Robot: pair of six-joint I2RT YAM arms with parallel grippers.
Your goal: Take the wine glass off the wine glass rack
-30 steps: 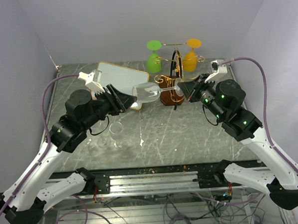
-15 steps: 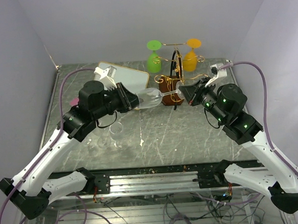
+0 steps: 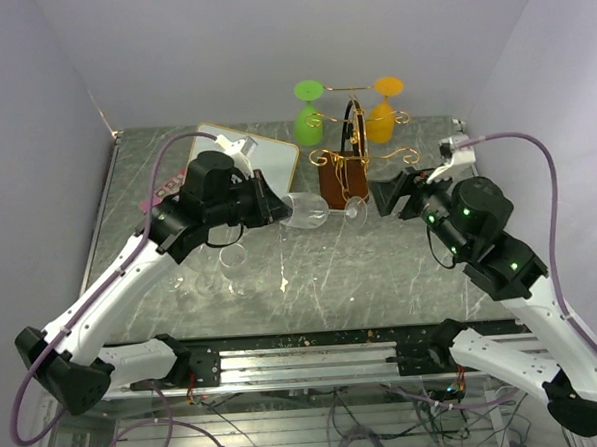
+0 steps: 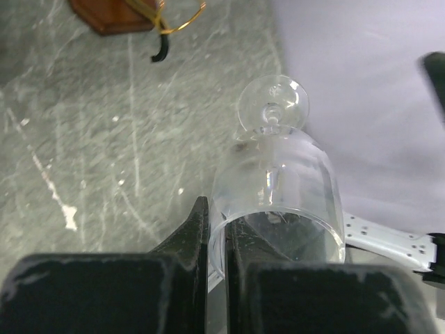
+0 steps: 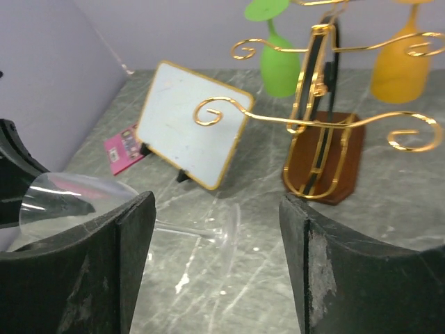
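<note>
The wine glass lies sideways off the rack, so next my left gripper tilts downward, lowers the foot onto bare tabletop beside the standing glasses and releases.
A clear wine glass lies sideways in the air, left of the wine glass rack, free of its gold arms. My left gripper is shut on the glass's rim, one finger inside the bowl and one outside. In the left wrist view the glass points away from the gripper, foot farthest. My right gripper stands open just right of the foot, touching nothing. In the right wrist view that gripper frames the glass's foot, with the rack behind.
A green glass and an orange glass hang from the rack's far arms. A gold-framed white board leans at the back left, next to a pink card. Clear glasses stand on the marble table.
My left gripper came in from the left and shut on the glass's rim. My right gripper let go of the foot end, opened and drew back right. The glass moved slightly toward the front.
</note>
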